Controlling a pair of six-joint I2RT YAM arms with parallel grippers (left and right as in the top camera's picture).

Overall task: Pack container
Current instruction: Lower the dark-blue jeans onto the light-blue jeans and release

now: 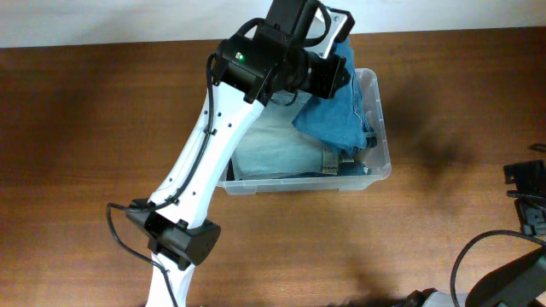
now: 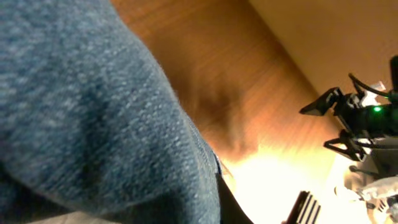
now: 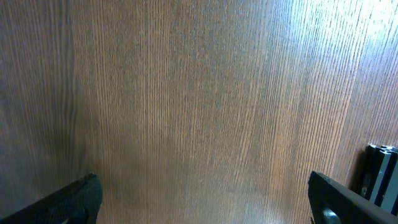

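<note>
The heap crowds one side of the container. My left gripper will next lower the darker jeans (image 1: 341,111) to the left in the overhead view, then let go of them over the light blue jeans (image 1: 277,136).
The container (image 1: 386,158), a clear plastic bin, stands at the table's far middle. Folded light blue jeans (image 1: 273,145) lie in its left part. Darker blue jeans (image 1: 341,111) are bunched in its right part and rise up to my left gripper (image 1: 331,66), which hovers over the bin's far right corner. In the left wrist view this denim (image 2: 93,112) fills the left part of the frame and hides one finger; the gripper appears shut on it. My right gripper (image 3: 202,199) is open and empty over bare wood.
The wooden table (image 1: 94,128) stretches to both sides of the bin. My left arm's base (image 1: 179,243) stands at the front left. The right arm (image 1: 527,192) sits at the right edge, with black cables in the front right corner.
</note>
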